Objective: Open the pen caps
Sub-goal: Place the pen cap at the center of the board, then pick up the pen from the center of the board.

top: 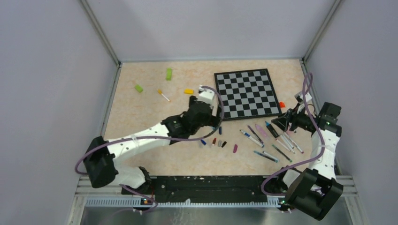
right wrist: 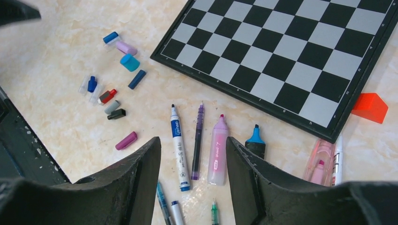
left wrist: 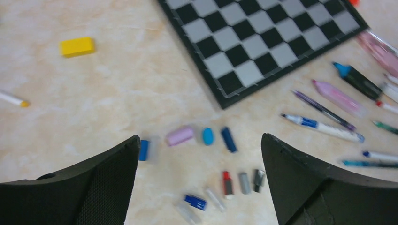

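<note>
I should move my left gripper across and down onto the white pen's body [top: 165,97] [left wrist: 9,98], which is below it and to the left in the top view. The pen's yellow end should stay free.
Several loose pen caps lie in a cluster near the chessboard's corner: a pink cap [left wrist: 179,135], a blue cap [left wrist: 208,136], a dark blue cap [left wrist: 228,139], and a red [left wrist: 227,182], a grey [left wrist: 244,183] and a black cap [left wrist: 258,180]. Above them hangs my left gripper [left wrist: 201,137] [top: 212,123], open wide with nothing between its fingers. My right gripper [right wrist: 193,139] [top: 284,123] stands open and empty over uncapped pens: a white marker [right wrist: 177,145], a purple pen [right wrist: 197,140] and a pink highlighter [right wrist: 217,150]. A purple cap [right wrist: 126,140] lies apart.
The chessboard [top: 246,93] lies at the back right, an orange block [right wrist: 370,107] by its right corner. Two green blocks [top: 168,74] [top: 139,88], a yellow block [left wrist: 77,47] and a lone pen with a yellow end [top: 164,96] lie at the back left.
</note>
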`<state>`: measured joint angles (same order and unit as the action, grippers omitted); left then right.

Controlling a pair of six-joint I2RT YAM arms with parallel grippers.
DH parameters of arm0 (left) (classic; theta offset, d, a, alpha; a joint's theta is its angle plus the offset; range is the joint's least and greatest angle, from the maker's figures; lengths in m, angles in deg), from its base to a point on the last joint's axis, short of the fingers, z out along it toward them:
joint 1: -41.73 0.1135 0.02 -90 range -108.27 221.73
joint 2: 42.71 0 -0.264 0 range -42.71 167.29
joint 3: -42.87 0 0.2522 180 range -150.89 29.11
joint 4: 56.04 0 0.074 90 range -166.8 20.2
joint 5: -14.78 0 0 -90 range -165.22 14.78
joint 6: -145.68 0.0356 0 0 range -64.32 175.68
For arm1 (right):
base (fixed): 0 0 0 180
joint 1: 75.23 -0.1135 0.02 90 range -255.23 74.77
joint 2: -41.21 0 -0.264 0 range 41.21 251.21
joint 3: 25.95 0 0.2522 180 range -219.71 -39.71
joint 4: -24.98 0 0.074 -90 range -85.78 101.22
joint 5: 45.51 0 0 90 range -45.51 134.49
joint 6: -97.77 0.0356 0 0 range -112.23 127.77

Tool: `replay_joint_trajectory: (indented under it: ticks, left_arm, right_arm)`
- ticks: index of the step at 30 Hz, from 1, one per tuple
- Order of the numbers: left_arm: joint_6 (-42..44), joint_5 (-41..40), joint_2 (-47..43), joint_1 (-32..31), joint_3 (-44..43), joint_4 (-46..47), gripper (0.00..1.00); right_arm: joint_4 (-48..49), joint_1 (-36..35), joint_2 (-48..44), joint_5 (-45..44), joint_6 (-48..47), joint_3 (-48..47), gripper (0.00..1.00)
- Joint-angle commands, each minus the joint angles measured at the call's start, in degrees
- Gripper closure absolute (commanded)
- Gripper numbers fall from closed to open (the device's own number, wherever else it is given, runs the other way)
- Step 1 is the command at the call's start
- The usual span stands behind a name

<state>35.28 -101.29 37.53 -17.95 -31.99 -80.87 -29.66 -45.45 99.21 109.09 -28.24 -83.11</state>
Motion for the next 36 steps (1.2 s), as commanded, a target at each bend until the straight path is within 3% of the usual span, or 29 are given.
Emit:
replay_joint_trajectory:
  ticks: [1,6,13,18,22,28,36]
  left_arm:
    - [0.69,3.82,-7.02,12.75,7.28,8.35,0.01]
    - [-2.0,15.12,-7.06,29.18,10.4,12.45,0.01]
    - [-10.57,25.66,8.09,44.88,2.42,5.46,0.01]
    - [-14.76,17.72,22.11,48.07,-12.2,-9.72,0.03]
    - [-16.0,15.14,30.66,49.67,-20.63,-17.53,0.26]
    - [-17.0,13.92,36.62,52.2,-27.39,-22.15,0.49]
    - [-14.82,14.17,40.95,53.43,-33.84,-23.62,0.55]
  right_arm:
    - [2.86,-0.1,-1.01,1.7,-1.36,0.8,0.48]
    - [3.81,-0.11,-0.27,1.13,-1.08,1.21,0.48]
    - [4.48,-0.14,0.52,0.33,-0.73,1.47,0.48]
    - [4.87,-0.12,0.97,-0.31,-0.47,1.47,0.48]
    - [5.03,-0.1,1.24,-0.52,-0.29,1.52,0.48]
    - [5.16,-0.11,1.42,-0.82,-0.2,1.47,0.48]
    - [5.15,-0.12,1.5,-1.01,-0.21,1.39,0.48]
